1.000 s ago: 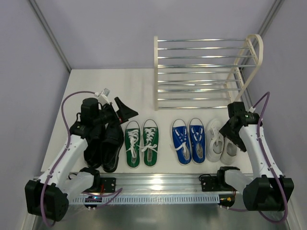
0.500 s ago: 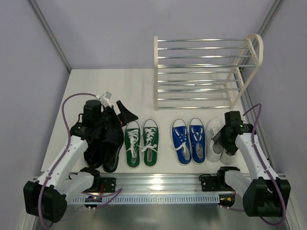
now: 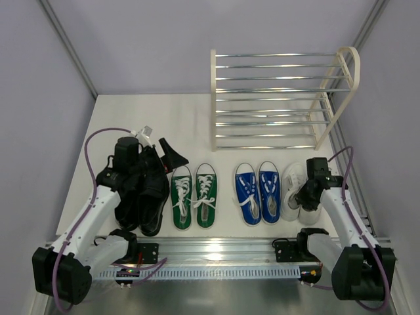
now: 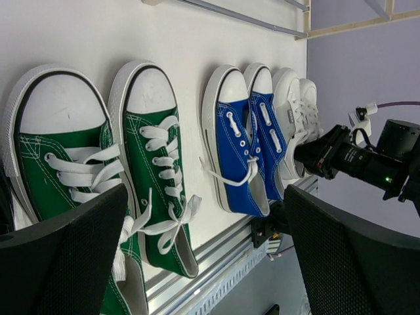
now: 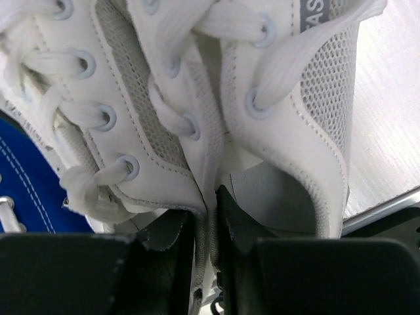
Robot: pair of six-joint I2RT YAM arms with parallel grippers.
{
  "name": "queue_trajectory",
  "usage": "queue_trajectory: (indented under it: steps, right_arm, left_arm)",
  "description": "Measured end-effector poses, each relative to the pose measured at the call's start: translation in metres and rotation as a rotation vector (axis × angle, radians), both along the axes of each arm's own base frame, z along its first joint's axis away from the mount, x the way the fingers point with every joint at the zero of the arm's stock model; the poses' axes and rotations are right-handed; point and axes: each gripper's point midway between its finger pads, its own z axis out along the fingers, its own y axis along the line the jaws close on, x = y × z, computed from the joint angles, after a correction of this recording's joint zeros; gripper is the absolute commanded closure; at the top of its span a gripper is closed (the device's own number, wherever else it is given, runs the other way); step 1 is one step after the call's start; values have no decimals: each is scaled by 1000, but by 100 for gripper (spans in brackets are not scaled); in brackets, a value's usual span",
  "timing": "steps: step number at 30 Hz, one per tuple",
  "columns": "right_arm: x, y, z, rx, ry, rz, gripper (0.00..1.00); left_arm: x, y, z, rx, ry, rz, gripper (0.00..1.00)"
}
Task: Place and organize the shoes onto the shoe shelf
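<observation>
My right gripper lifts the white sneakers next, carries them outward onto the shelf's empty level and releases them, since the shelf's bare lower rods lie outward of it.
Four pairs of shoes stand in a row in front of the shoe shelf point(image 3: 213, 98): black leather shoes point(image 3: 141, 200), green sneakers point(image 3: 193, 195), blue sneakers point(image 3: 258, 191) and white sneakers point(image 3: 296, 190). My right gripper point(image 3: 306, 195) is down in the white pair. In the right wrist view its jaws point(image 5: 205, 210) pinch the two adjoining inner walls of the white sneakers point(image 5: 275, 98) together. My left gripper point(image 3: 169, 154) hovers open over the toes of the black shoes. In the left wrist view it point(image 4: 207, 256) frames the green sneakers point(image 4: 151, 164) and blue sneakers point(image 4: 239, 144), holding nothing.
An aluminium rail point(image 3: 216, 252) runs along the near table edge behind the shoe heels. Grey walls close in on both sides. The shelf stands at the back right with bare chrome rods. A purple cable point(image 3: 92, 147) loops off my left arm.
My right gripper came down and towards the near edge into the white sneakers and closed on their inner walls. My left arm shifted slightly at first, then held still, open.
</observation>
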Motion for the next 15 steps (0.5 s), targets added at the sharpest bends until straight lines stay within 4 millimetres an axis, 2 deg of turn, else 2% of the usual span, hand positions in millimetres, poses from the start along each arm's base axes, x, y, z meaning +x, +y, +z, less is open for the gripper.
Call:
queue_trajectory:
  steps: [6,12,15]
  right_arm:
    - [3,7,24,35,-154,5,96]
    - [20,8,77,28,-297,38,96]
    - [29,9,93,20,-322,87,96]
  left_arm:
    - [1,0,-4,4,15,0,1]
    - [2,-1,-4,3,15,0,0]
    - [2,-1,-4,3,15,0,0]
